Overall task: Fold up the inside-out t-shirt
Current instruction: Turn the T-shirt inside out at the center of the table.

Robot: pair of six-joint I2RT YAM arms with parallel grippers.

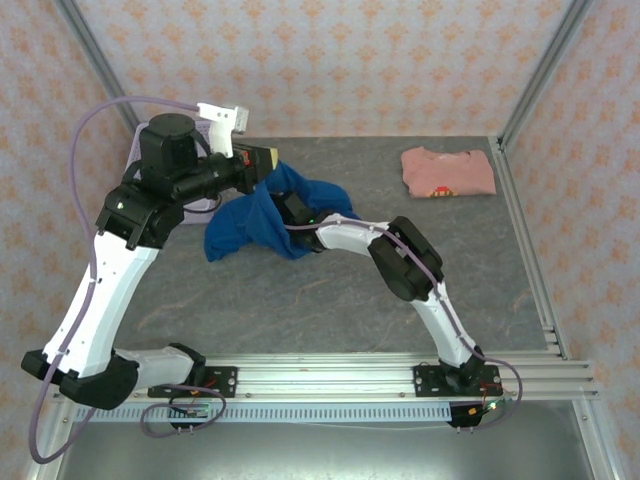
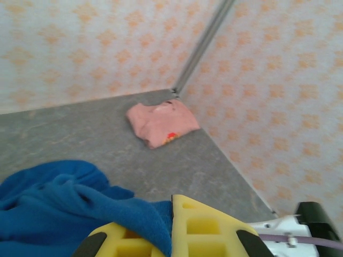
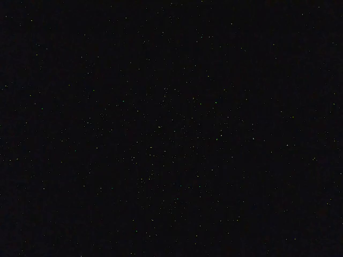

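Observation:
My left gripper will go down to the blue heap and let go of the fold of blue cloth, because the fold is held up high above the table.
The inside-out t-shirt (image 1: 248, 224) is a bunched royal-blue heap at the back middle of the table, partly lifted off it. My left gripper (image 1: 262, 160) is raised above the heap, its yellow fingers shut on a fold of the blue cloth. In the left wrist view the t-shirt (image 2: 53, 203) drapes over the left finger of my left gripper (image 2: 172, 214), pinched against the right one. My right arm reaches in from the right, and its gripper (image 1: 295, 212) is buried inside the shirt, the fingers hidden by cloth. The right wrist view is black.
A smaller salmon-pink folded shirt (image 1: 448, 171) lies at the back right corner, also seen as the pink shirt (image 2: 161, 123) near the corner post. The grey table (image 1: 300, 300) is walled by patterned panels and metal frame rails.

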